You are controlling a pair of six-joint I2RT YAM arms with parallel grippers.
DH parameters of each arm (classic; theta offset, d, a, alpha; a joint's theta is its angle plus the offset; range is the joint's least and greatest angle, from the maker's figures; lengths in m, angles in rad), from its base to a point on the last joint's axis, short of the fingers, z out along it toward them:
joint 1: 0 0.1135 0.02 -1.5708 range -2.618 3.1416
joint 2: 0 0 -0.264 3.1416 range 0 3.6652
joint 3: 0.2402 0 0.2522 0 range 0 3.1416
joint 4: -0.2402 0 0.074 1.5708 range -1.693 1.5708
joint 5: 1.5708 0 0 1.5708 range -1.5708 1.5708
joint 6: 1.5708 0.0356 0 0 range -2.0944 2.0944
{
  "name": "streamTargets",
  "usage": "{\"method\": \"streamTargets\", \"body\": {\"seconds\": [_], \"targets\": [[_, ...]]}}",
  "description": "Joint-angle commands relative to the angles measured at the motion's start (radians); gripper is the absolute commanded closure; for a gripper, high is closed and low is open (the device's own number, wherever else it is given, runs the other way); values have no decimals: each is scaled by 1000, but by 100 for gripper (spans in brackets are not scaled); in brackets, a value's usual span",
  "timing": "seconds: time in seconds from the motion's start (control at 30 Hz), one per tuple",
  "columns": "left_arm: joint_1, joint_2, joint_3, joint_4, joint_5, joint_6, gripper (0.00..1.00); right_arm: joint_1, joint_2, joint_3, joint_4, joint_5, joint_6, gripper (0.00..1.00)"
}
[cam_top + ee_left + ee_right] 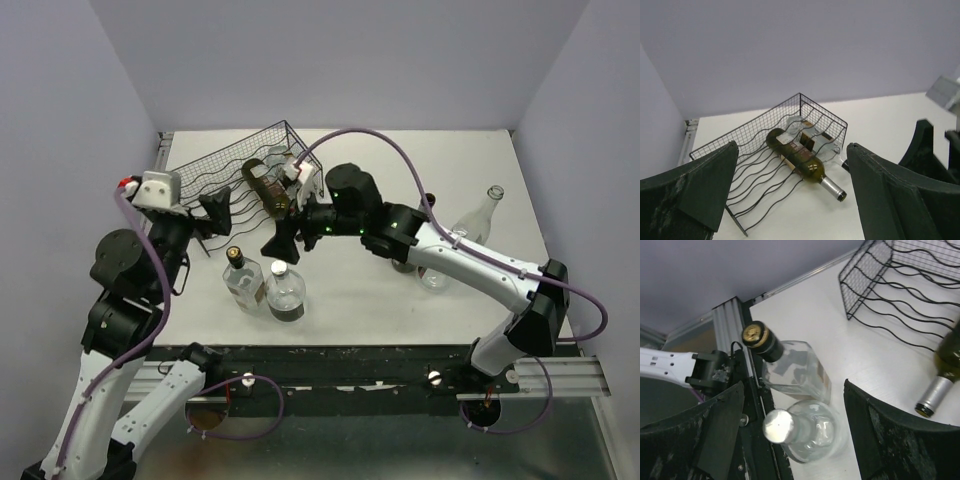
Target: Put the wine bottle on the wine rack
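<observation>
Next, my right gripper moves down and to the left in the top view onto the square clear bottle's black gold-printed cap, since that bottle stands upright outside the wine rack [215,175].
The black wire wine rack [215,175] sits at the back left of the table. A dark green wine bottle [265,186] lies on its wavy wires, its silver-capped neck poking out past the front edge. The left wrist view shows the wine bottle [801,158] lying slantwise on the rack [750,165]. My left gripper [214,213] stands open just in front of the rack, with nothing between its fingers [705,185]. My right gripper [287,238] is open near the bottle's neck [934,392], above two clear bottles.
A square clear bottle with a black cap [792,371] and a round one with a silver cap [807,432] stand near the table's front edge. Another clear bottle [807,131] lies in the rack. At the right stand a tall clear bottle [478,215] and a dark one [435,276].
</observation>
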Motion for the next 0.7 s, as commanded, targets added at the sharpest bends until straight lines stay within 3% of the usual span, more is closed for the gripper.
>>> {"method": "streamTargets", "body": {"seconds": [0.0, 0.43, 0.67], "targets": [[6, -93, 14, 25, -144, -25, 1, 79, 43, 44, 1, 21, -98, 13], [6, -162, 40, -41, -165, -34, 1, 168, 189, 111, 110, 140, -153, 13], [6, -179, 9, 13, -103, -20, 1, 193, 255, 162, 113, 192, -153, 22]]}}
